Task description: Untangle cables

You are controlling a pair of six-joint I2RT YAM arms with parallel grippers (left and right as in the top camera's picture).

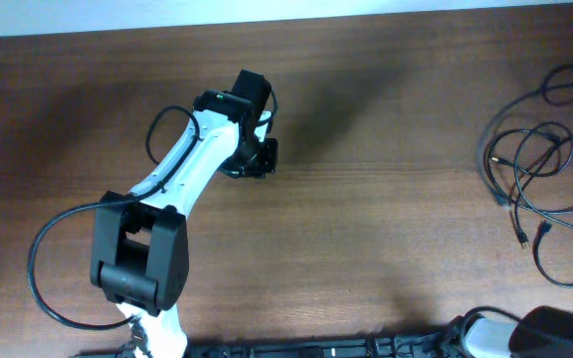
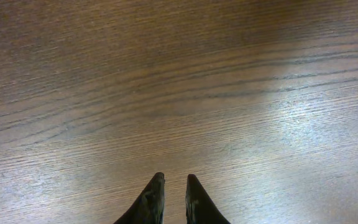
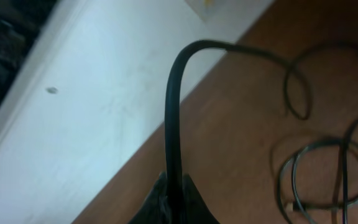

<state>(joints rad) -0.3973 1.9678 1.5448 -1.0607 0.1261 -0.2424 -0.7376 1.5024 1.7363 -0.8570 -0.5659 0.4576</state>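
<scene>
My right gripper lowers a little next and releases the black cable, and only then will it swing to the left in the overhead view, past the pile.
Thin black cables (image 1: pixel 542 211) lie in overlapping loops at the table's right side, with small plugs near the front of the pile. They run off the right edge of the overhead view. My left gripper (image 1: pixel 264 157) hovers over bare wood at the table's middle, far from the cables. In the left wrist view its fingers (image 2: pixel 174 180) are almost together with nothing between them. My right gripper (image 3: pixel 174 182) is shut on a black cable (image 3: pixel 171 106). That cable rises from the jaws and arcs right toward more cable loops (image 3: pixel 319 146) on the wood.
The brown wooden table (image 1: pixel 386 229) runs to a far edge with white floor beyond (image 3: pixel 92 106). The left arm's own thicker black wire (image 1: pixel 38 268) loops out at the left. The right arm's base (image 1: pixel 550 328) sits at the bottom right corner.
</scene>
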